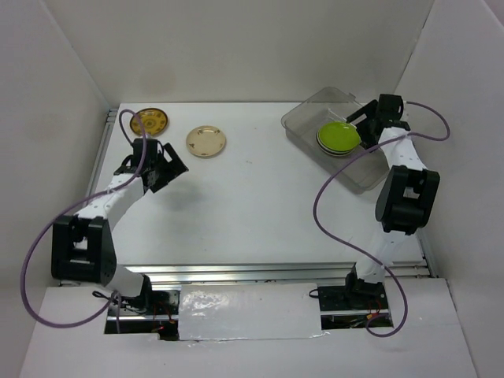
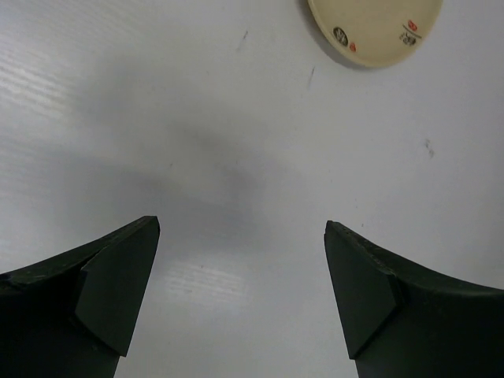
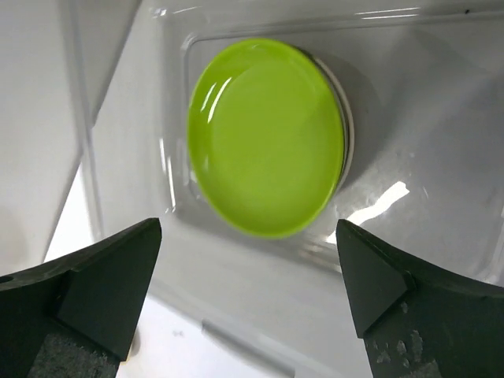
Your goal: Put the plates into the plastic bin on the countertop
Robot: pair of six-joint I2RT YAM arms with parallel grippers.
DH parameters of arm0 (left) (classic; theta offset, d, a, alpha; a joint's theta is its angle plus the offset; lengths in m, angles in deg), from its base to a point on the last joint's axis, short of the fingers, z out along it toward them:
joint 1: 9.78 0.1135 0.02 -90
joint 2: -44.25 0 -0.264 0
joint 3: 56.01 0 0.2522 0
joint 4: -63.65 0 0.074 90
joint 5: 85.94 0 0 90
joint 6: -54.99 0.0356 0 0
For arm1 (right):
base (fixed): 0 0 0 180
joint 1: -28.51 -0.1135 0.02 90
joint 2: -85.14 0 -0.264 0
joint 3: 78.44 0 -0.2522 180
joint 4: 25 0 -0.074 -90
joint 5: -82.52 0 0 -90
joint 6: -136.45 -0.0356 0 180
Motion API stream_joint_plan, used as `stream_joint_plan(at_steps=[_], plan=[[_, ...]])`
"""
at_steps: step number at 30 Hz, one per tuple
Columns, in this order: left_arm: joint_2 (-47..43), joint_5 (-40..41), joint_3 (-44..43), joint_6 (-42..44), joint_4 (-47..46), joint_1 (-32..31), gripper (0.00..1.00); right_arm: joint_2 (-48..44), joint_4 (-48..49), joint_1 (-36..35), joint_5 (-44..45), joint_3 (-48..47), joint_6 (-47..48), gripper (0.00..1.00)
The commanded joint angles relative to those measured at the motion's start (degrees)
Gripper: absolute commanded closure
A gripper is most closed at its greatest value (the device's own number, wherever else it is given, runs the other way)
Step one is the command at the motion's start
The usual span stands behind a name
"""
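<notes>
I will move my open left gripper outward and down onto the cream plate's rim nearest it, because this plate is still outside the plastic bin [image 1: 303, 120].
The clear plastic bin [image 1: 303, 120] stands at the back right of the white countertop [image 1: 252, 205]. A lime green plate [image 1: 339, 135] lies in it on top of a stack of other plates; it also shows in the right wrist view [image 3: 268, 134]. My right gripper [image 1: 364, 118] is open and empty above the bin [image 3: 252, 307], just beside the stack. A cream plate [image 1: 205, 141] and a mustard patterned plate [image 1: 150, 121] lie at the back left. My left gripper [image 1: 164, 167] is open and empty above the bare countertop, short of the cream plate [image 2: 374, 30].
White walls enclose the table on the left, back and right. A metal rail [image 1: 276, 272] runs along the near edge, with both arm bases in front of it. Purple cables loop beside each arm.
</notes>
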Motion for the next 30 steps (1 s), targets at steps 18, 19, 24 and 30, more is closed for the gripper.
stream_joint_plan(at_steps=[18,19,24,30], plan=[[47.5,-7.0,-30.3,-8.5,-14.6,6.0,0.06,-50.2,21.8,-14.8,-27.1,51.2,-0.4,0.00],[48.1,-4.1,-31.4,-8.8,-11.0,5.8,0.09,-51.2,21.8,-14.9,-27.8,51.9,-0.6,0.00],[50.0,-2.1,-33.5,-9.4,-8.5,3.8,0.48,-57.2,23.4,-15.5,-29.4,54.2,-2.3,0.00],[49.5,-3.8,-36.5,-7.4,-6.8,3.6,1.00,-57.6,23.6,-18.9,-27.2,53.6,-0.5,0.00]])
